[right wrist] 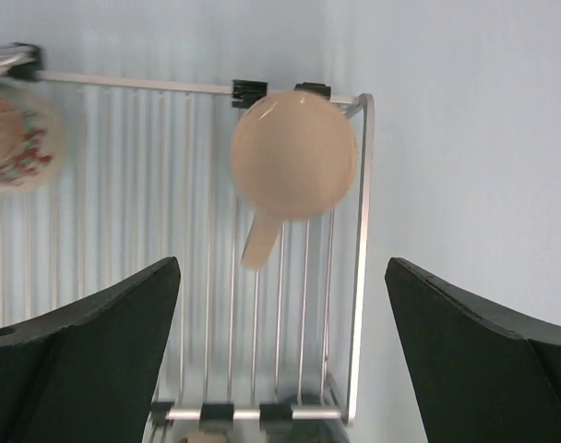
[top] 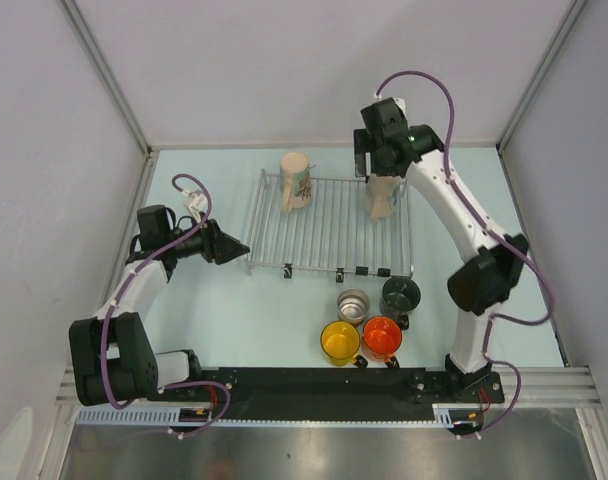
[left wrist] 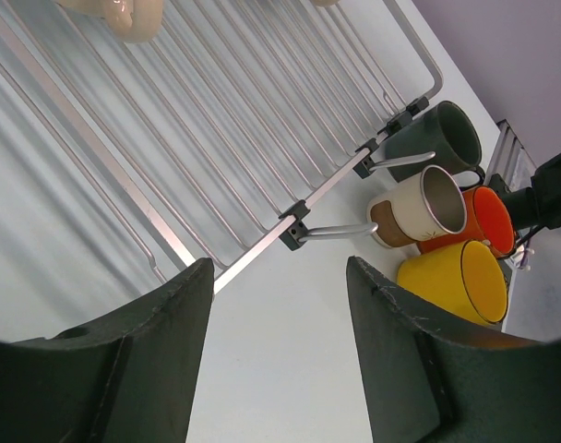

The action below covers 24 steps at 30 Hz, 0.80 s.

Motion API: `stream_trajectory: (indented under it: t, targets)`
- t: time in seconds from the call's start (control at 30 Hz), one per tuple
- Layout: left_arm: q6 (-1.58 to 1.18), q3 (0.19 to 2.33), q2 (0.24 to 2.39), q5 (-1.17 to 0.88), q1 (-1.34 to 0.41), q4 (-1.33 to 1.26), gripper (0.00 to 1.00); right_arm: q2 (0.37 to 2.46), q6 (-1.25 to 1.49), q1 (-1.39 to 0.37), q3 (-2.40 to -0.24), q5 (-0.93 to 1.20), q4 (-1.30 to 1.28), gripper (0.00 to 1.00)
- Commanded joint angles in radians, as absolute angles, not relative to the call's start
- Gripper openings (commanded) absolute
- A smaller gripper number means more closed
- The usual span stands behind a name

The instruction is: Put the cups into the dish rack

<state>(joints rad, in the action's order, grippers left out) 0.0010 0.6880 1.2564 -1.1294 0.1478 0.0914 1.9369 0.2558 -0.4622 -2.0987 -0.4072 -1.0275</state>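
My right gripper moves back and down onto the unloaded dark cup's rim by the steel cup (top: 353, 305) next, since the dark cup stands back of my gripper and below it.
The dish rack (top: 334, 232) lies mid-table. A patterned cream cup (top: 296, 182) stands upside down at its back left, and a plain cream cup (top: 382, 198) at its back right. My right gripper (top: 376, 168) hangs open and empty just above the plain cream cup (right wrist: 294, 152), apart from it. My left gripper (top: 236, 248) is open and empty, just left of the rack's front corner. The steel cup (top: 353, 305), dark cup (top: 400, 295), yellow cup (top: 340, 341) and orange cup (top: 382, 337) stand on the table in front of the rack.
White walls enclose the table on three sides. The black base rail (top: 314, 385) runs along the near edge. In the left wrist view the rack's front rail (left wrist: 262, 245) crosses ahead, with the steel cup (left wrist: 419, 208) and yellow cup (left wrist: 456, 281) beyond to the right.
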Motion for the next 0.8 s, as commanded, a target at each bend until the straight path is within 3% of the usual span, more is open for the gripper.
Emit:
stream_trajectory:
  t: [0.0,0.23,0.4,0.53,0.67,0.77]
  targets:
    - [0.028,0.693,1.232,-1.167,0.161,0.084,0.65,1.599,0.245,-0.661,-1.943,-0.592,-1.010,1.00]
    - [0.029,0.695,1.243,-1.161,0.164,0.086,0.64,1.186,0.481,-1.038,-1.409,-0.715,-0.972,1.00]
    - [0.025,0.698,1.256,-1.161,0.166,0.083,0.64,1.082,0.823,-1.305,-1.134,-0.805,-1.172,0.96]
    - [0.023,0.703,1.262,-1.167,0.167,0.083,0.64,1.066,1.030,-1.362,-1.031,-0.790,-1.276,0.92]
    - [0.028,0.698,1.255,-1.172,0.167,0.087,0.64,1.083,1.068,-1.371,-1.022,-0.801,-1.296,0.89]
    - [0.031,0.698,1.252,-1.173,0.167,0.091,0.64,1.106,1.074,-1.361,-1.038,-0.816,-1.302,0.75]
